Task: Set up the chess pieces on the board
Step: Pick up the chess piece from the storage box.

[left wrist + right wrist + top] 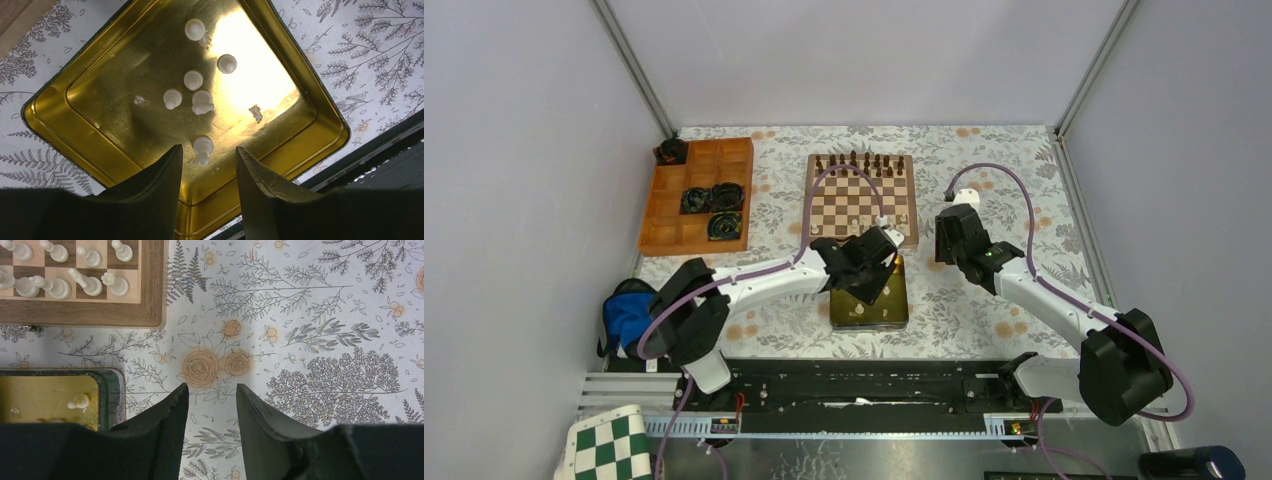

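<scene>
The left gripper next needs to move down and past the nearest cream piece in the tin onto the broad-headed cream piece [202, 103], which is still beyond the gripper's fingers.
The wooden chessboard [861, 200] lies at the back centre; its near right corner shows in the right wrist view [150, 285]. Several cream-white chess pieces [85, 282] stand on its near rows. Several more cream pieces [193, 80] lie in a gold tin [80, 135] just in front of the board [894, 300]. My left gripper [208, 150] is open above the tin, with one cream piece [203, 148] lying on the tin floor below its fingers. My right gripper [211, 389] is open and empty over the floral cloth right of the tin.
Dark brown pieces [859, 162] line the board's far rows. An orange compartment tray [696, 195] with dark bundles stands at the back left. A blue object [627, 312] lies at the left edge. A green-and-white checkered mat [609, 445] sits at the bottom left.
</scene>
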Available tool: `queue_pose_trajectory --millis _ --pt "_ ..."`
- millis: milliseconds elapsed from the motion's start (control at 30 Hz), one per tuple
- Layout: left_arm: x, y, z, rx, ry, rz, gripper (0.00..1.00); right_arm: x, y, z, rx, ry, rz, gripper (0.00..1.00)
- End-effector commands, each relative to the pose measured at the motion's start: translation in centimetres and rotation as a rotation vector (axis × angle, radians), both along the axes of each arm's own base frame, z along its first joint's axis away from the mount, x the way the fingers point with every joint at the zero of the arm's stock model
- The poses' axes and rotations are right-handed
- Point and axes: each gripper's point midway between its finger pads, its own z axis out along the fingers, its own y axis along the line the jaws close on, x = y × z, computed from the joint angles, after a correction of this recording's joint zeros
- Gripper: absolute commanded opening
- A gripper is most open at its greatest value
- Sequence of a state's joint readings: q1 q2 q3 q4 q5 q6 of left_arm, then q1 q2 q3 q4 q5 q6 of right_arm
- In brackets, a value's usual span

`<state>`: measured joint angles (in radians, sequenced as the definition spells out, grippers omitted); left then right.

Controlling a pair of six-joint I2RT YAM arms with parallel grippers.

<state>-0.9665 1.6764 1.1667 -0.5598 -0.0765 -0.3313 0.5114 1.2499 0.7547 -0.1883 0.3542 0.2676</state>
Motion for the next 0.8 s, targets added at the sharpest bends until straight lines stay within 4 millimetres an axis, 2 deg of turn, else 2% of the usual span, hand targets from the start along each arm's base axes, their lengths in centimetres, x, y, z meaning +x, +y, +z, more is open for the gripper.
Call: queue_pose_trajectory --millis 0,767 --pt "0.5 -2.0 0.6 -0.05 -0.021 -0.053 0.5 1.0 0.1 1.5 0.036 -0.064 -0.022 0.47" --pt "2.6 -3.4 -1.4 -0.011 -0.06 -0.046 0.48 1.2 0.0 1.2 0.041 -0.063 -0.008 0.46"
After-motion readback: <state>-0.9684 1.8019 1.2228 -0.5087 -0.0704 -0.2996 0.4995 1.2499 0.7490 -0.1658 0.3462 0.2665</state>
